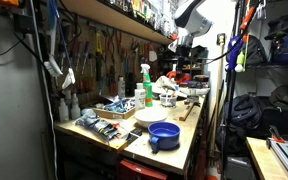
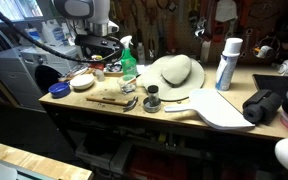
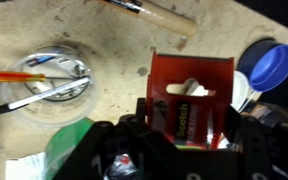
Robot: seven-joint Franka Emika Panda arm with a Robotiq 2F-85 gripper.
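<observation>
The white bowl beside the blue one is empty and open, so next I need to move my gripper across to it, lower the dispenser (image 3: 189, 95) over the middle of that bowl and let go.
In the wrist view my gripper (image 3: 189, 128) is shut on a red Scotch tape dispenser (image 3: 189, 95), its black fingers pressing on both sides. It hangs above the worn wooden bench top (image 3: 104, 45). Below to the left lies a clear round dish (image 3: 49, 85) with an orange screwdriver and a thin brush across it. A blue round container (image 3: 274, 65) sits at the right. In exterior view 1 the gripper (image 1: 184, 45) (image 2: 102, 52) is over the far end of the bench, behind a green spray bottle (image 2: 129, 62) (image 1: 146, 85); in exterior view 2 it is toward the left end, left of the bottle.
A straw hat (image 2: 174, 75), a white spray can (image 2: 227, 65), a small jar (image 2: 152, 100) and a white dustpan stand on the bench. A blue bowl (image 1: 164, 133) is near its front. A shelf with hanging tools (image 1: 104, 45) runs alongside.
</observation>
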